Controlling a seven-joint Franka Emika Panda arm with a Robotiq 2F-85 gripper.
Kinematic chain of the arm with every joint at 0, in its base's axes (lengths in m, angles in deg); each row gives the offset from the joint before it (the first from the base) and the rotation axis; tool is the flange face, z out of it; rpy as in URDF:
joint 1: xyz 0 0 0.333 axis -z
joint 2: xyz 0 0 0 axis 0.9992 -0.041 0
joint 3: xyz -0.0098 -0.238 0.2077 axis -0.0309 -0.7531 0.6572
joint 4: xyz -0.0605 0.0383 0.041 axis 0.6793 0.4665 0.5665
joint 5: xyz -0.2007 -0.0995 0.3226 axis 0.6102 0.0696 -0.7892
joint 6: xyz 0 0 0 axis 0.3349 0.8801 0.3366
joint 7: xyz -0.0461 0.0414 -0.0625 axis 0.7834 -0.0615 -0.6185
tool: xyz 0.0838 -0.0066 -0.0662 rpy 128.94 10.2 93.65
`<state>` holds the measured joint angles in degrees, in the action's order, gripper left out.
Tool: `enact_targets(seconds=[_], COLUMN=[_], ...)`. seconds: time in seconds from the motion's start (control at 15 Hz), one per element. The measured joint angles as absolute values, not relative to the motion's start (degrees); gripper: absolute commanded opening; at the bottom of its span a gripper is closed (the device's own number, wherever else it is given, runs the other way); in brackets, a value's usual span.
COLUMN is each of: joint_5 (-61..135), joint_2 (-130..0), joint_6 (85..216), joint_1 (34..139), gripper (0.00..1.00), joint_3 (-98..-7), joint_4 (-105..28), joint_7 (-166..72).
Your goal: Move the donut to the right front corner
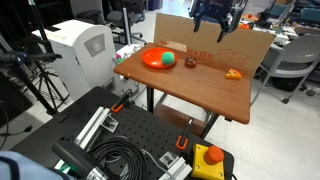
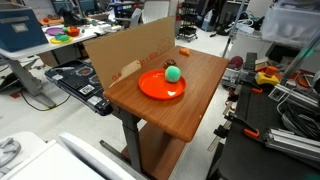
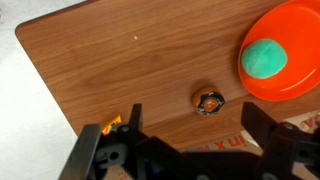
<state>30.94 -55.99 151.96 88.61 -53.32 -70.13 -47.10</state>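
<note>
My gripper should lower and shift toward the orange plate until both fingers straddle the donut, since the donut lies far below my open fingers, beside the plate.
The donut is a tiny dark brown ring lying on the reddish-brown wooden table. In an exterior view the donut sits just beside the orange plate. My gripper hangs high above the table's back edge, open and empty. In the wrist view its two dark fingers stand wide apart, with the donut far below between them. The table's corner nearest that exterior camera is bare.
A green ball lies on the orange plate. A small orange-yellow item lies near the table edge. A cardboard sheet stands along the back edge. Both also show in an exterior view: plate, ball.
</note>
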Motion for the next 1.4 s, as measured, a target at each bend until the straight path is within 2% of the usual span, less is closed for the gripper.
enact_targets(seconds=[0.53,1.33,1.4], joint_5=[36.63,36.63,36.63], joint_2=[-75.90,-89.67,-90.52], joint_6=[154.39,149.70,148.82], joint_1=[86.03,82.45,82.40], gripper=[1.00,1.00,0.89], joint_3=[-52.85,-52.83,-52.83], joint_4=[-54.39,-41.92,-40.95], joint_7=[-36.66,-34.77,-34.77])
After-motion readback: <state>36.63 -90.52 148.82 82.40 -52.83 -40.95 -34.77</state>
